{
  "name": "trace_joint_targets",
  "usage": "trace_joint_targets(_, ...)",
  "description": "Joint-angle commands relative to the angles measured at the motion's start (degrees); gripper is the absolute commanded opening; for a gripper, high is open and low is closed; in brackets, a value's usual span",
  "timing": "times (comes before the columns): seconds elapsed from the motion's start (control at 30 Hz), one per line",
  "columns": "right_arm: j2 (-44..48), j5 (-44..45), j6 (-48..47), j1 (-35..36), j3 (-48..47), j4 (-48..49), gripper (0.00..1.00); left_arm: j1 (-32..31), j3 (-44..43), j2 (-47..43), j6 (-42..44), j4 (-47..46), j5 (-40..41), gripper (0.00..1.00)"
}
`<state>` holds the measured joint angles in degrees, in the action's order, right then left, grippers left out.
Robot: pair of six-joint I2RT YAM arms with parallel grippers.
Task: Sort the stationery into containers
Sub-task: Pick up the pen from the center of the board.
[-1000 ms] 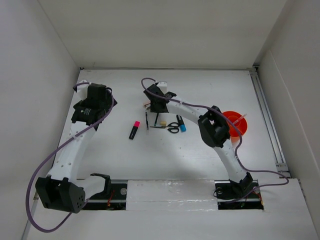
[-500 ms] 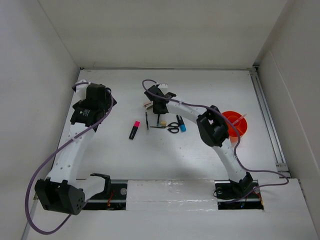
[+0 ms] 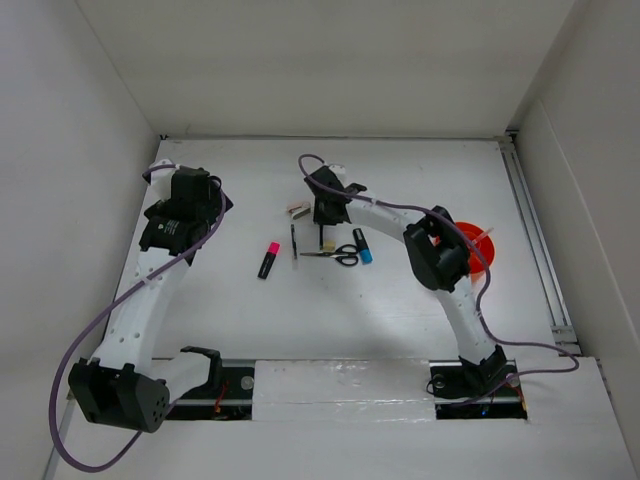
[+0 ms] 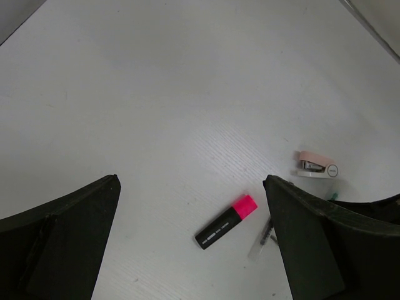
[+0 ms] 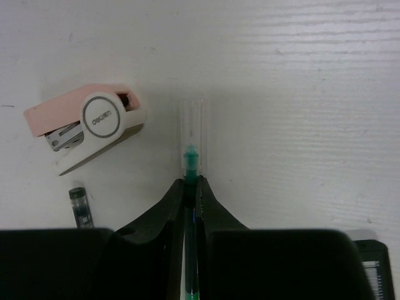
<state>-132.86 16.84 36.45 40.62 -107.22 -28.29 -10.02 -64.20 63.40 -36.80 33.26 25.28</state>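
Observation:
The robot's right gripper will next lift the green pen, carry it to the gripper's right in the top view, over the open orange cup, and release it inside.
My right gripper is shut on a thin green pen with a clear cap, its tip low over the table; in the top view this gripper is at the far middle. The black marker with pink cap lies flat and shows between my open, empty left gripper's fingers. Black-handled scissors, the blue-capped marker and a thin dark pen lie near the right gripper. The orange cup stands at the right, partly hidden by the right arm.
A pink and white stapler lies just left of the held pen; it also shows in the top view and the left wrist view. A dark pen end lies below it. White walls surround the table. My left gripper is at the far left.
My right gripper has shifted a little to the right, uncovering the stapler. The left arm has barely moved.

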Motion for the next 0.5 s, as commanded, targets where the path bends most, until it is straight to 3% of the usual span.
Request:
trace_joint_targets(0.0, 8.4, -2.9, -2.9, -2.5, 3.2, 10.3, 0.00, -0.1, 0.3, -1.4, 0.9, -0.7, 0.2, 1.00)
trace_joint_targets(0.13, 20.7, -1.3, -6.4, -4.7, 10.0, 18.6, 0.00, -0.1, 0.3, -1.4, 1.5, -1.9, -1.2, 1.00)
trace_joint_targets(0.27, 36.0, 1.0, -10.1, -6.1, 22.5, 28.8, 0.00, -0.1, 0.8, -2.0, 3.7, -3.3, -4.8, 1.00)
trace_joint_targets(0.47, 62.0, 2.1, -11.9, -11.8, 47.1, 41.4, 0.00, -0.1, 1.9, -3.1, 6.3, -6.2, -11.4, 1.00)
